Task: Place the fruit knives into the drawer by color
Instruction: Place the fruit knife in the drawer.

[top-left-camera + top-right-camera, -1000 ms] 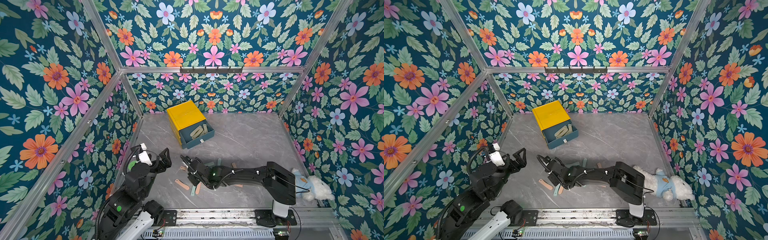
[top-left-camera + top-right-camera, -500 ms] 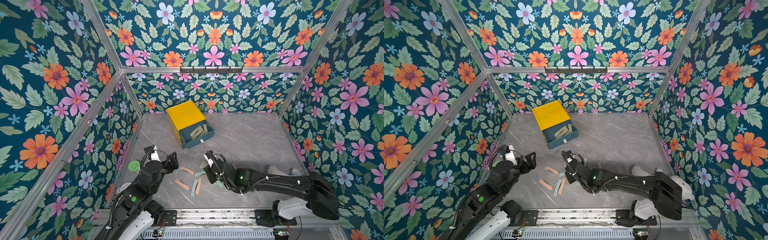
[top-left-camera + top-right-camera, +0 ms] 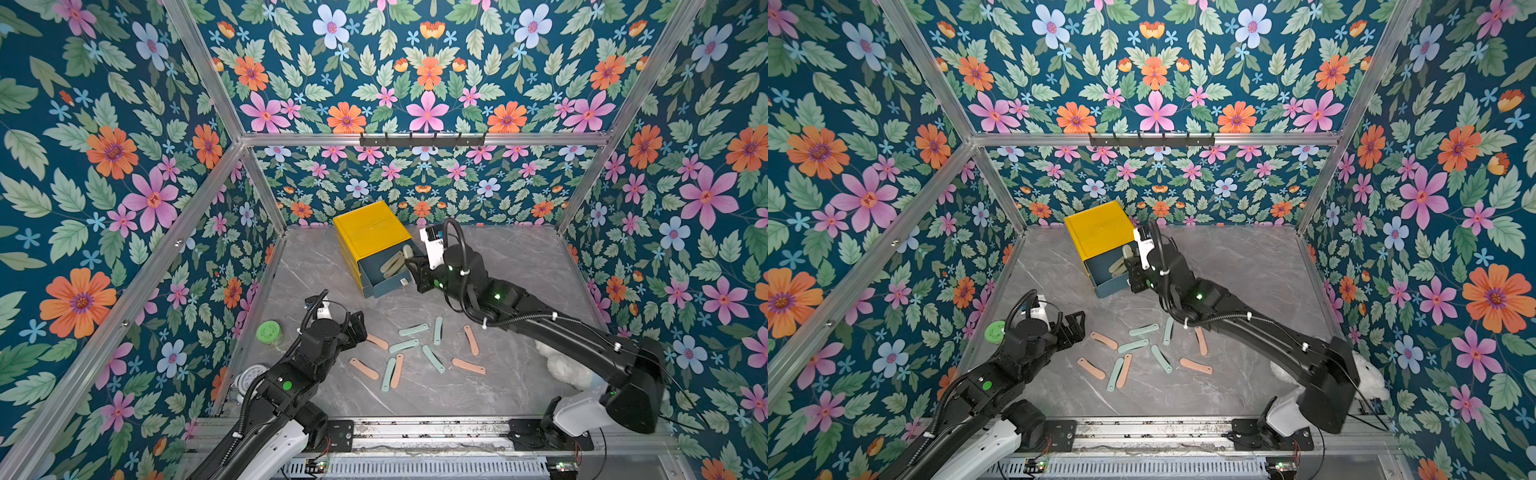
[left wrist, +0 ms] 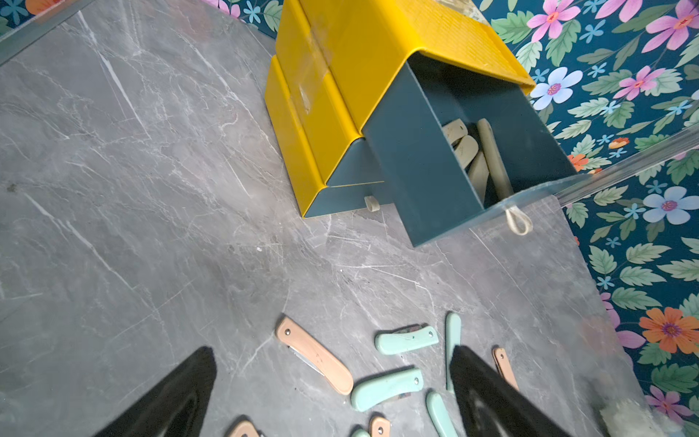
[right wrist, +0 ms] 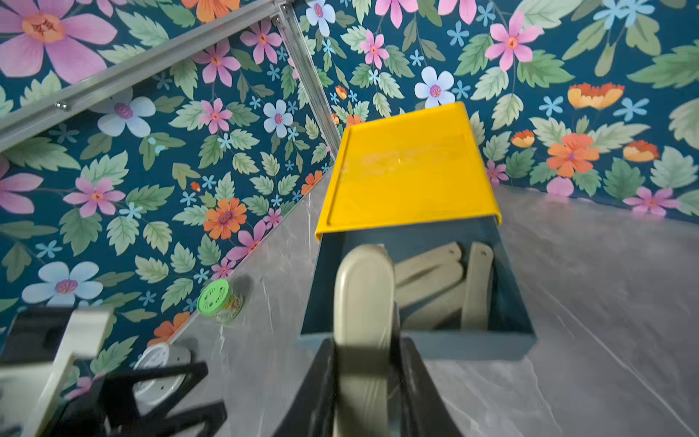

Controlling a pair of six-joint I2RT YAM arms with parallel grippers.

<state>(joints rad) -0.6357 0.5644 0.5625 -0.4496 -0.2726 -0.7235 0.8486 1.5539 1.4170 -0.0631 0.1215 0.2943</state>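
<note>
My right gripper pushes outward over the teal drawer (image 5: 416, 346) next and releases the knife onto the olive-green knives inside, since they lie just outward of the fingers.
The drawer unit (image 3: 365, 232) (image 3: 1100, 232) is a yellow cabinet at the back left. Its top teal drawer (image 5: 416, 346) is pulled out, with several olive-green fruit knives (image 5: 431, 272) (image 4: 488, 159) lying inside. My right gripper (image 3: 411, 266) (image 3: 1130, 266) (image 5: 365, 352) hangs over the drawer's front edge, shut on another olive-green knife (image 5: 363, 295) that points into it. Several pink and mint fruit knives (image 3: 413, 330) (image 3: 1144, 330) lie scattered mid-table. My left gripper (image 3: 357, 328) (image 3: 1075, 328) (image 4: 333, 355) stands open at the pile's left edge, above a pink knife (image 4: 302, 344).
A green-lidded jar (image 3: 269, 332) (image 5: 213, 297) and a round white dial (image 3: 249, 376) sit by the left wall. A white plush toy (image 3: 569, 370) (image 3: 1370, 378) lies at the right behind my right arm. The two lower drawers (image 4: 351, 181) are closed.
My right arm has swung from the knife pile up to the open drawer, carrying the olive-green knife. My left arm has come down over the pile's left edge.
</note>
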